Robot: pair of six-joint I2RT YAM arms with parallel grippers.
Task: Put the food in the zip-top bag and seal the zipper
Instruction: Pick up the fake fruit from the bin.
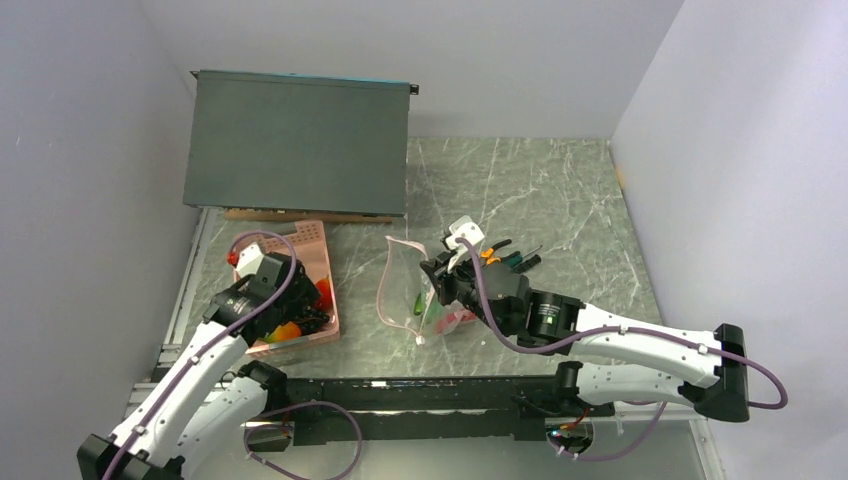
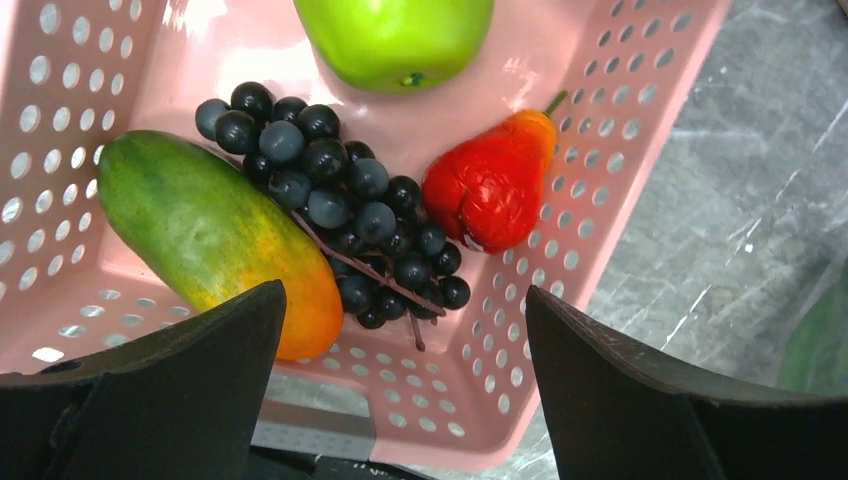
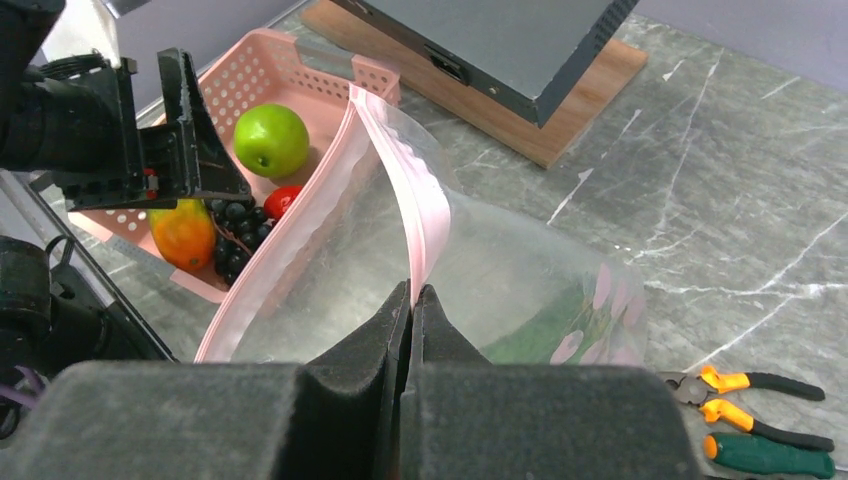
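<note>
Next, my left gripper will lower its open fingers around the stem end of the dark grape bunch below, where the stem lies uncovered, and close.
My right gripper is shut on the pink zipper strip of the clear zip-top bag and holds one side of the mouth up, so the bag stands open. Green leaves and pink flowers are printed on it. In the top view the bag stands at mid-table. My left gripper is open and empty, just above the near end of the pink basket. Below it lie a green apple, a dark grape bunch, a green-orange mango and a red-orange fruit.
Orange-and-black-handled pliers and a green-handled screwdriver lie on the marble right of the bag. A dark grey box on a wooden board stands at the back left, behind the basket. White walls close in both sides.
</note>
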